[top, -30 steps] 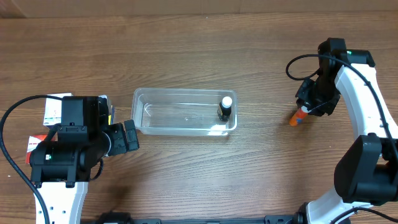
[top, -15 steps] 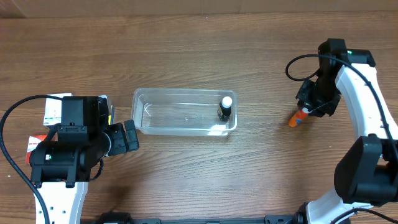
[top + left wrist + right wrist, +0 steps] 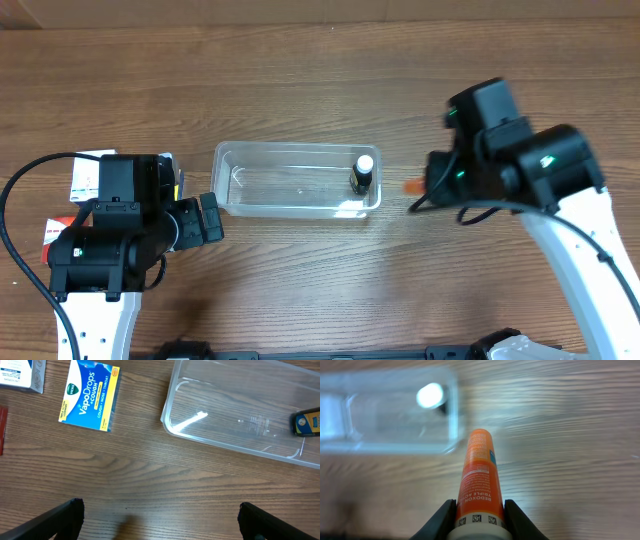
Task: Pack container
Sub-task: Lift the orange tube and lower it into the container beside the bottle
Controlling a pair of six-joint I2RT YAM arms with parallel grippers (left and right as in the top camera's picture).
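Next I need to move my right gripper left in the overhead view and lower the tube (image 3: 479, 472) into the container's near corner by the bottle (image 3: 438, 434), since that spot is empty.
The clear plastic container (image 3: 296, 180) sits mid-table and holds a small dark bottle with a white cap (image 3: 362, 173) at its right end. It also shows in the left wrist view (image 3: 240, 410) and the right wrist view (image 3: 390, 415). My right gripper (image 3: 480, 512) is shut on an orange Redoxon tube (image 3: 479, 472), held just right of the container; only the tube's tip (image 3: 412, 185) shows from overhead. My left gripper (image 3: 160, 520) is open and empty, over bare wood left of the container.
A blue and yellow VapoDrops box (image 3: 90, 395) lies left of the container, with a white box (image 3: 20, 372) and a red item (image 3: 2, 427) beyond it. These boxes lie at the far left under my left arm (image 3: 110, 230).
My right arm has swung left from the far right of the table, carrying the orange tube to just right of the container. The left arm has not moved.
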